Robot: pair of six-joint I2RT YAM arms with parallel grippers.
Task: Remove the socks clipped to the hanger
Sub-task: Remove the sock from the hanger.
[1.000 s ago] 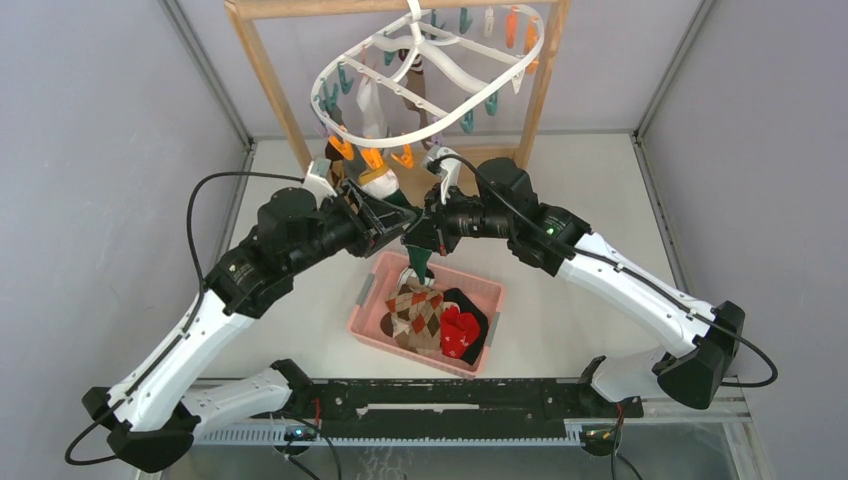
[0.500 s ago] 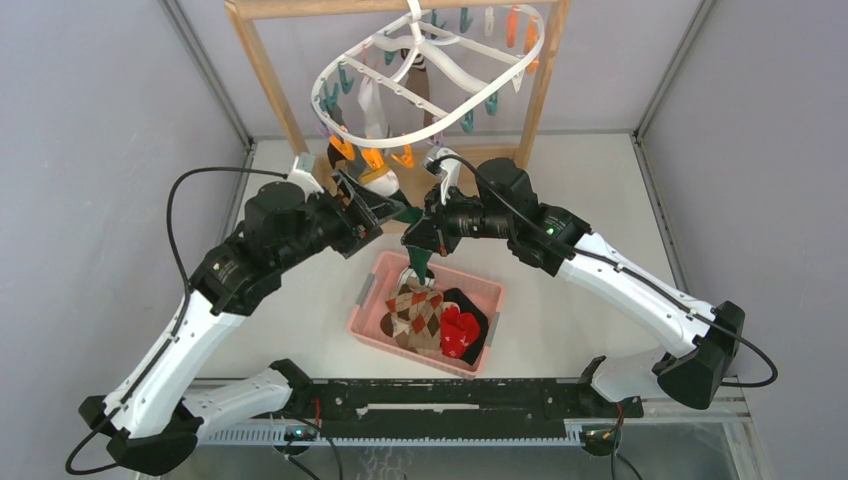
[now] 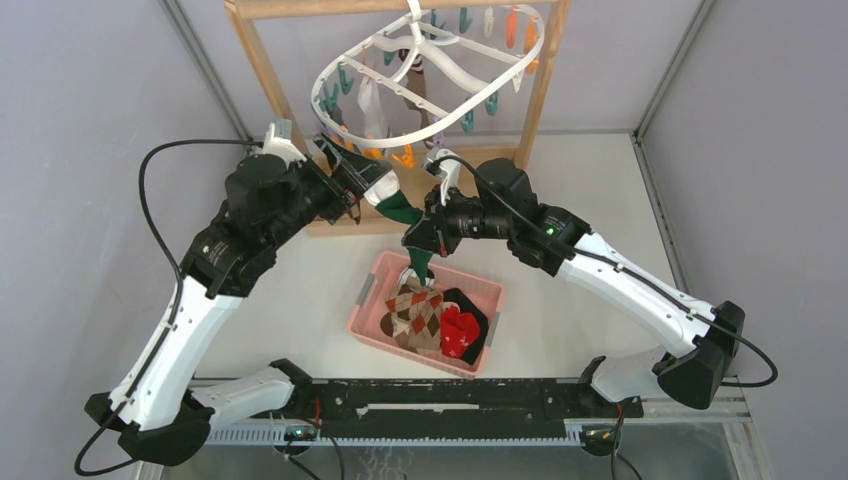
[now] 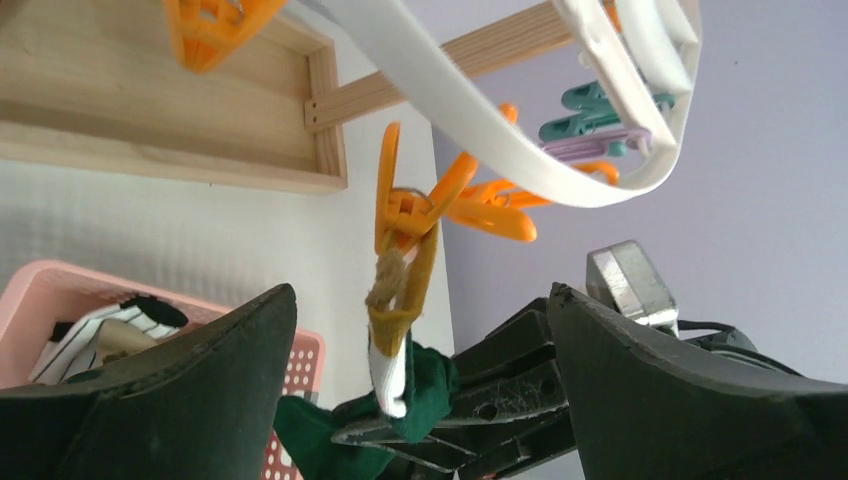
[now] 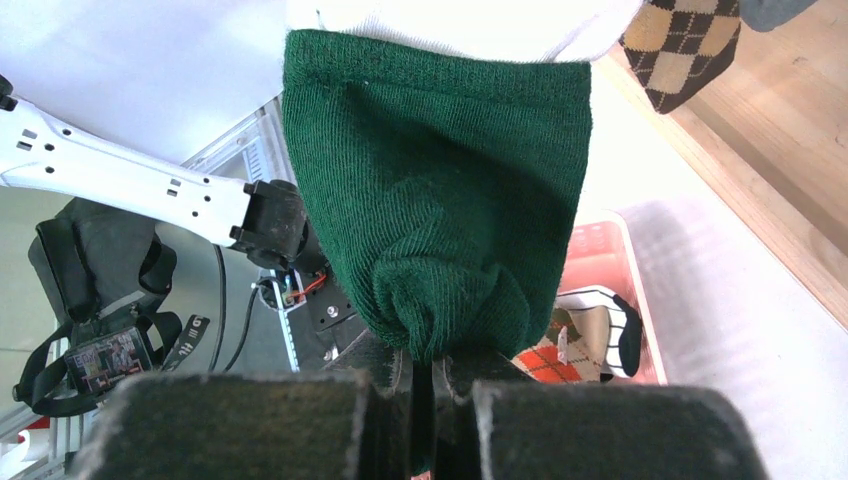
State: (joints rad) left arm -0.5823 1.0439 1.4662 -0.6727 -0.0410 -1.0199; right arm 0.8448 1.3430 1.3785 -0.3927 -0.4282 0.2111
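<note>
My right gripper should pull the green-toed sock (image 3: 398, 207) down and back next and let go of it, because the pink basket, which already holds other socks, is below and back of the gripper.
The white oval hanger (image 3: 432, 128) hangs from the wooden frame, with orange and teal clips on it. An orange clip (image 4: 405, 212) grips the mustard-and-white cuff of a green-toed sock (image 3: 398, 207). My right gripper (image 3: 420, 238) is shut on the sock's green toe (image 5: 435, 200) and holds it taut below the clip. My left gripper (image 3: 352, 180) is open, and its jaws straddle the clip and cuff (image 4: 392, 345) without touching them. A white sock (image 3: 370, 108) and a brown one (image 3: 421, 85) still hang on the hanger.
A pink basket (image 3: 484, 288) below my right gripper holds argyle, red, black and striped socks; it also shows in the right wrist view (image 5: 598, 250). The wooden frame (image 3: 262, 68) stands at the back, with its base board on the table behind my grippers.
My left arm has moved up and back to the left, bringing its open gripper up around the orange clip. My right gripper has kept its hold on the sock and has not moved.
</note>
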